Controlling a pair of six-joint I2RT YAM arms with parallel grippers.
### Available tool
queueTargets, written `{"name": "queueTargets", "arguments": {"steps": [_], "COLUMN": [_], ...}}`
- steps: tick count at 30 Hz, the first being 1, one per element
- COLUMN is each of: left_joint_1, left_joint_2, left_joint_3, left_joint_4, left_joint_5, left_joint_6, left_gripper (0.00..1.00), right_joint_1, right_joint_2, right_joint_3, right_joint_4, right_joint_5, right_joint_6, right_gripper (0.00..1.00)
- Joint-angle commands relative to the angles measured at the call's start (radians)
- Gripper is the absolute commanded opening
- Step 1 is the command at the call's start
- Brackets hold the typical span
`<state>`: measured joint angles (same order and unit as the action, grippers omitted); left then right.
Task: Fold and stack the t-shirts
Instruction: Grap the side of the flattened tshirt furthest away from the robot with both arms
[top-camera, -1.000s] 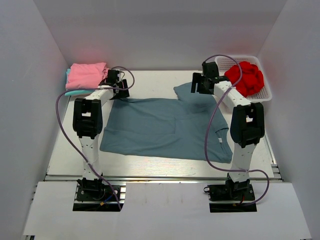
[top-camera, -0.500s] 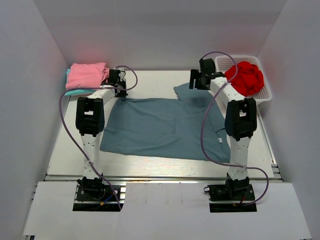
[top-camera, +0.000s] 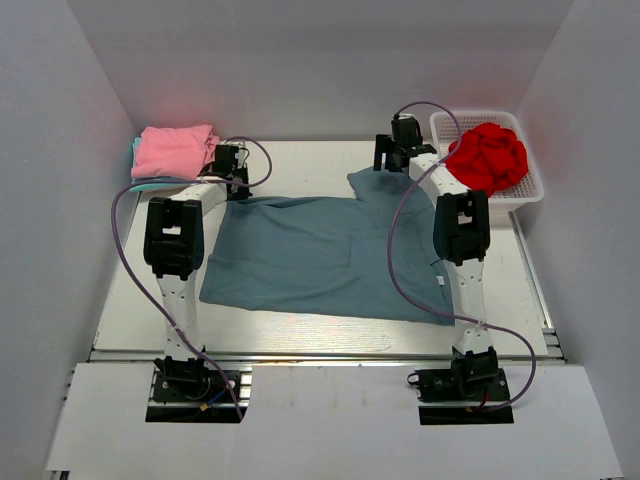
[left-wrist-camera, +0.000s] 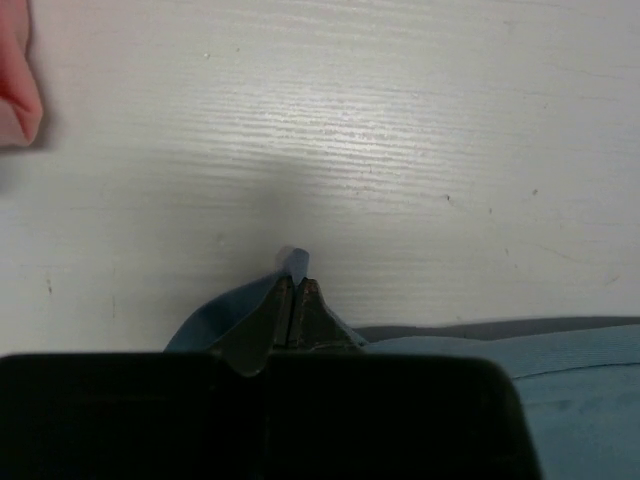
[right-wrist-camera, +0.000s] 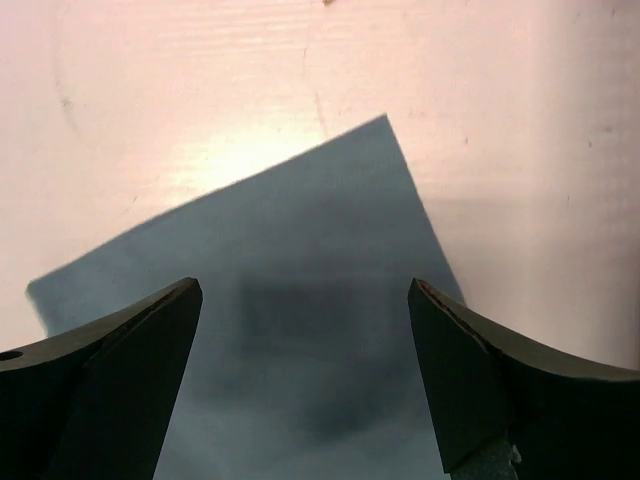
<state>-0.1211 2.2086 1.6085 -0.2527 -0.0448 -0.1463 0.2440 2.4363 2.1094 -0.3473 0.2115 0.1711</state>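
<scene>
I will next lower my right gripper's fingers astride the cloth of the t-shirt sleeve's far corner (right-wrist-camera: 374, 150) and close, as it lies flat and uncovered below.
A dusty blue-grey t-shirt (top-camera: 330, 255) lies spread across the middle of the table. My left gripper (top-camera: 236, 180) is at its far left corner and is shut on a pinch of that cloth (left-wrist-camera: 293, 264), which pokes out past the tips. My right gripper (top-camera: 392, 160) hovers open over the shirt's far right sleeve (right-wrist-camera: 300, 300), one finger to each side and nothing between them. A folded pink t-shirt (top-camera: 175, 150) sits on a teal one (top-camera: 150, 184) at the back left. A bright red t-shirt (top-camera: 487, 155) is bunched in the basket.
A white mesh basket (top-camera: 527, 190) stands at the back right corner. White walls close in the table on three sides. A corner of the pink pile (left-wrist-camera: 18, 80) shows at the left wrist view's upper left.
My left gripper has shut on the shirt's far left corner. My right arm has reached farther back, over the far right sleeve, and stays open.
</scene>
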Motion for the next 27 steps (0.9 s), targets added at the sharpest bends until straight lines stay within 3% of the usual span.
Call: {"name": "queueTargets", "arguments": {"steps": [1, 7, 13, 19, 27], "left_joint_1": [0.009, 0.009, 0.009, 0.009, 0.009], "left_joint_2": [-0.13, -0.142, -0.124, -0.115, -0.115], "left_joint_3": [-0.047, -0.065, -0.065, -0.065, -0.084], "left_joint_4": [0.043, 0.043, 0.032, 0.032, 0.032], "left_joint_5": [-0.007, 0.002, 0.02, 0.02, 0.02], "left_joint_6": [-0.016, -0.027, -0.036, -0.059, -0.088], "left_gripper": [0.0, 0.0, 0.0, 0.0, 0.0], "right_joint_1": [-0.008, -0.028, -0.063, -0.048, -0.028], "right_joint_2": [0.056, 0.131, 0.17, 0.198, 0.213], "right_joint_3": [0.093, 0.115, 0.113, 0.162, 0.193], "right_joint_4": [0.137, 0.223, 0.196, 0.146, 0.045], "right_joint_5": [0.048, 0.028, -0.066, -0.149, -0.146], "right_joint_6": [-0.042, 0.005, 0.109, 0.018, -0.028], "right_gripper": [0.9, 0.9, 0.9, 0.87, 0.48]}}
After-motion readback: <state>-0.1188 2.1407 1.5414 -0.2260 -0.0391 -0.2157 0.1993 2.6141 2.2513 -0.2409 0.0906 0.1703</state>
